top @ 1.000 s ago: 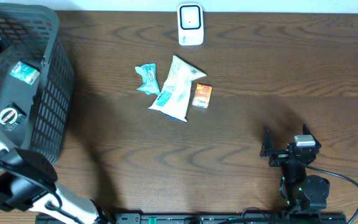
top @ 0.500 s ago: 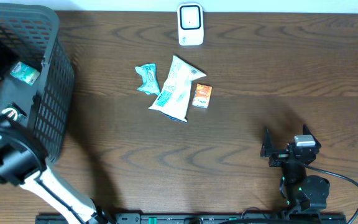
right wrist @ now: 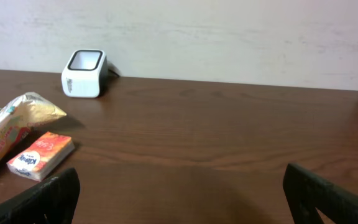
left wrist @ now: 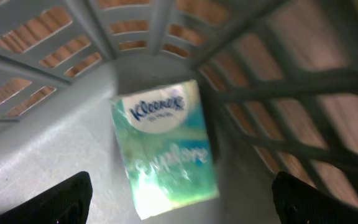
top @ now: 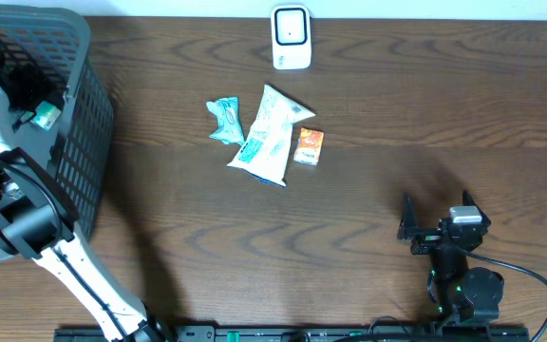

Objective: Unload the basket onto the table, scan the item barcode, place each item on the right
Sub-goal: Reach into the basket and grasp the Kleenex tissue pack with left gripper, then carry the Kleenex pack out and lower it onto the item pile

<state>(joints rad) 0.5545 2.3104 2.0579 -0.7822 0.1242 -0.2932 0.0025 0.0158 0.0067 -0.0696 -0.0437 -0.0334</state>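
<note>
My left gripper moves down and closes on the pack's half away from the logo [top: 45, 116] [left wrist: 171, 177] next, since the Kleenex tissue pack is below, between its open fingers.
A green and white Kleenex tissue pack [left wrist: 165, 146] lies flat on the floor of the grey basket [left wrist: 55, 140], near its mesh corner. My left gripper [left wrist: 185, 202] hangs over it, open, a finger on each side and well clear of the pack. From overhead, the left arm reaches into the basket [top: 82, 142] and the pack [top: 46, 117] shows beside the gripper [top: 25, 90]. The white barcode scanner [top: 291, 36] stands at the table's far edge and also shows in the right wrist view [right wrist: 84, 73]. My right gripper [top: 436, 203] rests open at the front right, holding nothing.
Mid-table lie a teal packet [top: 225, 121], a white snack bag [top: 270, 135] and a small orange pack [top: 309, 146]. The right wrist view shows the orange pack [right wrist: 41, 155] and the bag [right wrist: 11, 127] at its left. The basket's mesh walls [left wrist: 278, 93] close in around the left gripper.
The left arm has swung deeper into the basket, bringing its gripper over the tissue pack. The right arm has not moved.
</note>
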